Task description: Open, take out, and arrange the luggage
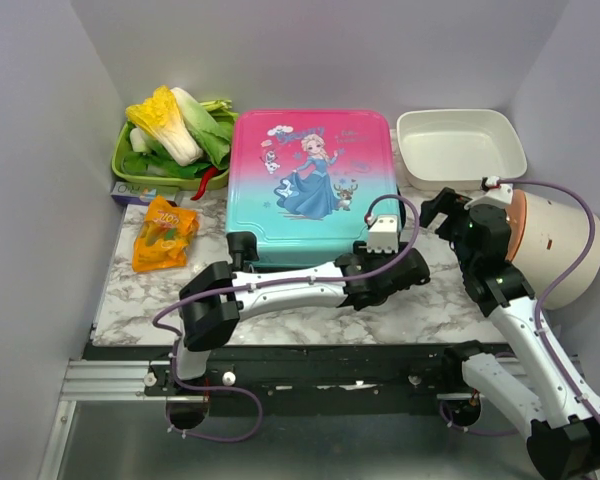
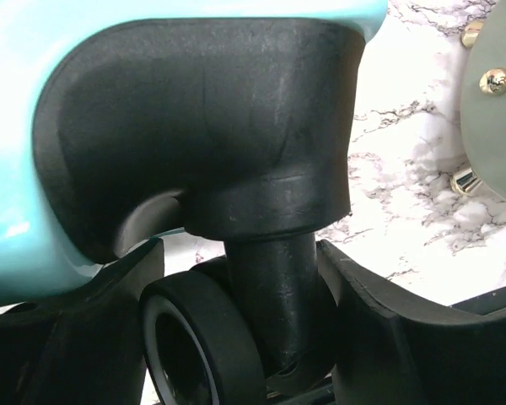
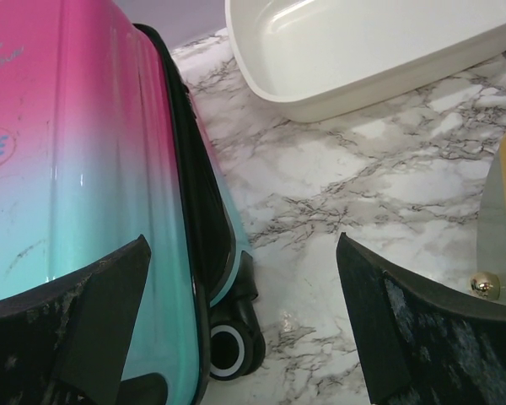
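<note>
My left gripper moves up and swings the luggage's wheel left in the top view, past the orange packet (image 1: pixel 164 236), to release it next, as the luggage's lid (image 1: pixel 310 180) is only slightly open so far.
The luggage (image 1: pixel 310 180) lies flat and slightly open at the middle back of the marble table, its pink-to-teal lid with the princess print facing up. My left gripper (image 1: pixel 412 268) reaches across to its near right corner. In the left wrist view the gripper (image 2: pixel 244 337) is closed around a black wheel (image 2: pixel 207 337) and its stem, under the black wheel housing (image 2: pixel 202 126). My right gripper (image 1: pixel 442 208) is open and empty by the luggage's right edge. In the right wrist view (image 3: pixel 243 287) one finger is over the shell (image 3: pixel 84 152), the other over bare marble, with a wheel (image 3: pixel 228 350) below.
A white tray (image 1: pixel 510 150) stands at the back right, also seen in the right wrist view (image 3: pixel 337 93). A large round white container (image 1: pixel 565 245) lies at the right edge. A green basket (image 1: pixel 130 165) of vegetables and an orange packet (image 1: pixel 165 233) sit at the left.
</note>
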Robot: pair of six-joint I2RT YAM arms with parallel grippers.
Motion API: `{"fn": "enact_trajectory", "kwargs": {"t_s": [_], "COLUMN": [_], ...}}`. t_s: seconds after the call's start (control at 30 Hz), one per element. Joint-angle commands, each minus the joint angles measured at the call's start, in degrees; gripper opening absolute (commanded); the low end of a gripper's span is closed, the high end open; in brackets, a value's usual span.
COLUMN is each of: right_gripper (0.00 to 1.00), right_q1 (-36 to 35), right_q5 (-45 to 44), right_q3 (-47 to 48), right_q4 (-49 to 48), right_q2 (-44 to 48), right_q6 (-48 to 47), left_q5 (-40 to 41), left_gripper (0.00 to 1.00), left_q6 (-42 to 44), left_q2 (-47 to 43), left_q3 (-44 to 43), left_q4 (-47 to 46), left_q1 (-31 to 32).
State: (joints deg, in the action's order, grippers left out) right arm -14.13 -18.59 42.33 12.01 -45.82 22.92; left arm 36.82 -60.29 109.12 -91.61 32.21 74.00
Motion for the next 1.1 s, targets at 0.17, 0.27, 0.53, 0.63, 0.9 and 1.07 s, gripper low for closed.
{"fn": "enact_trajectory", "kwargs": {"t_s": [0.17,0.27,0.53,0.63,0.9,1.07], "right_gripper": [1.0,1.0,1.0,0.98,0.88,0.62], "right_q1": [0.2,0.3,0.4,0.3,0.4,0.2], "right_q5": [-0.7,3.0,10.4,16.0,22.4,27.4], "right_q3": [-0.6,0.8,5.3,10.0,20.9,17.2], "right_q4": [-1.7,0.0,0.7,0.6,4.7,3.1], "right_q2": [-0.2,-0.8,-13.5,-22.4,-41.4,-42.2], "right_q6": [-0.6,-1.6,-4.5,-5.4,-6.9,-8.0], "left_q5": [2.9,6.8,21.7,22.9,30.2,31.6], "left_gripper": [0.0,0.0,0.0,0.0,0.0,0.0], "left_q6": [3.4,7.1,11.4,13.2,13.5,9.8], "left_q2": [-9.2,-21.4,-51.3,-56.9,-66.7,-73.7], "left_q3": [2.3,9.1,24.1,25.3,24.6,26.3], "left_q4": [-1.7,-5.7,-9.0,-8.4,0.2,3.8], "left_q1": [-0.3,-0.3,-3.0,-5.8,-9.0,-9.0]}}
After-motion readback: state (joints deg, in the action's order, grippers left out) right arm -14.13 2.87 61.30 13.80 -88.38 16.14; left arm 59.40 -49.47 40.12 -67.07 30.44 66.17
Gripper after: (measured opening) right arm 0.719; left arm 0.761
